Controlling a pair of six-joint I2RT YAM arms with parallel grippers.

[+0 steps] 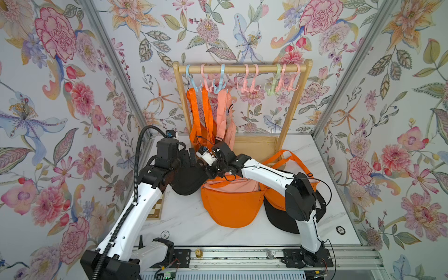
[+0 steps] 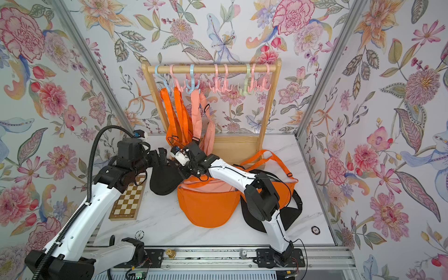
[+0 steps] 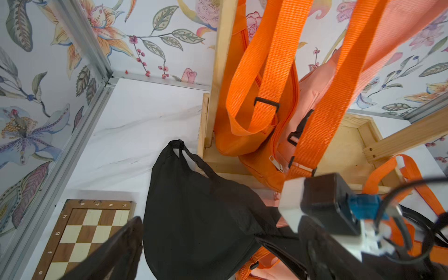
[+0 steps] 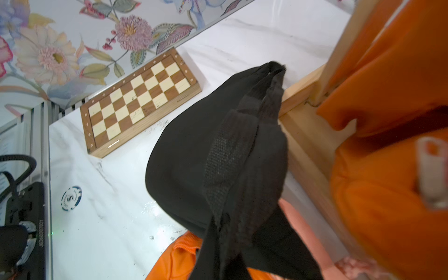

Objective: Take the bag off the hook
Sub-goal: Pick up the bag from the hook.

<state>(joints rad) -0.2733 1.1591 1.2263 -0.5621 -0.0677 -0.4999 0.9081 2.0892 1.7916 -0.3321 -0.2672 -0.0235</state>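
Observation:
My right gripper will move back next toward my base and let go of the black bag's strap, because the bag (image 1: 188,183) (image 4: 189,151) already lies on the tabletop, clear of the hooks.
A black bag (image 1: 186,180) (image 2: 162,181) lies on the table left of the rack, off the hooks (image 1: 219,82). My left gripper (image 1: 191,155) (image 3: 223,230) hangs open well above it, fingers wide apart with only the bag's cloth (image 3: 201,206) below them. My right gripper (image 1: 211,169) (image 4: 225,244) is shut on the black bag's strap (image 4: 232,155), which runs taut from the jaws to the bag's tip. Two orange bags (image 1: 201,116) and a pink bag (image 1: 224,114) hang by their straps from the left hooks of the wooden rail (image 1: 242,69).
A folded chessboard (image 2: 128,198) lies at the table's left edge. An orange bag (image 1: 230,206) sits in the middle, with another orange bag (image 1: 276,196) and a black one (image 1: 281,219) under my right arm. Poker chips (image 2: 140,234) (image 2: 315,229) lie near the front. The rack's base (image 1: 257,145) stands at the back.

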